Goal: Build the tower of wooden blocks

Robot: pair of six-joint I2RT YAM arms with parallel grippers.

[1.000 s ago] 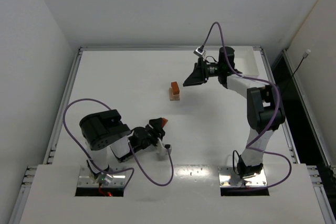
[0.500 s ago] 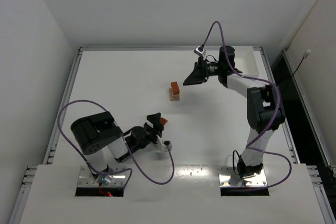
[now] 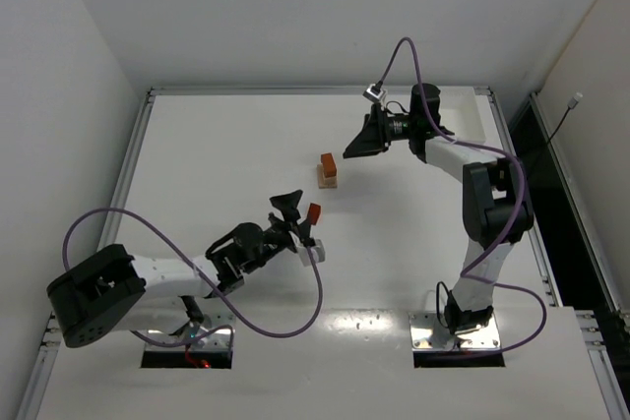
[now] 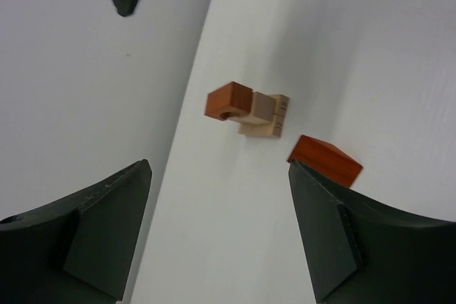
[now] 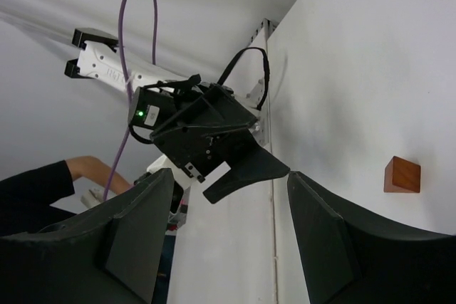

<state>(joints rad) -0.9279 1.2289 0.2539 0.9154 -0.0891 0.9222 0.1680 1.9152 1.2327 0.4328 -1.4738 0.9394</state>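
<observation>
The loose reddish block (image 3: 313, 213) (image 4: 325, 160) lies on the tabletop away from the tower, so the left gripper will tilt down, lower with a finger on each side of that block and close.
The tower (image 3: 327, 171) stands mid-table: a reddish block (image 4: 229, 101) on pale tan blocks (image 4: 265, 116). A loose reddish block (image 3: 314, 212) lies on the table a little nearer to me; in the left wrist view (image 4: 325, 160) it sits just past my right fingertip. My left gripper (image 3: 293, 208) (image 4: 219, 169) is open and empty, pointing at the tower. My right gripper (image 3: 359, 143) (image 5: 231, 176) is open and empty, hovering just right of the tower. One reddish block (image 5: 402, 174) shows in the right wrist view; I cannot tell which.
A white tray (image 3: 466, 126) sits at the back right corner, behind the right arm. The left arm's purple cable (image 3: 295, 327) loops over the near table. The left arm's gripper (image 5: 214, 147) fills the middle of the right wrist view.
My left arm's elbow has swung out left and nearer to me, while its gripper has moved slightly toward the tower. The loose reddish block at its fingertips now shows whole and slightly farther out. The right arm has not moved.
</observation>
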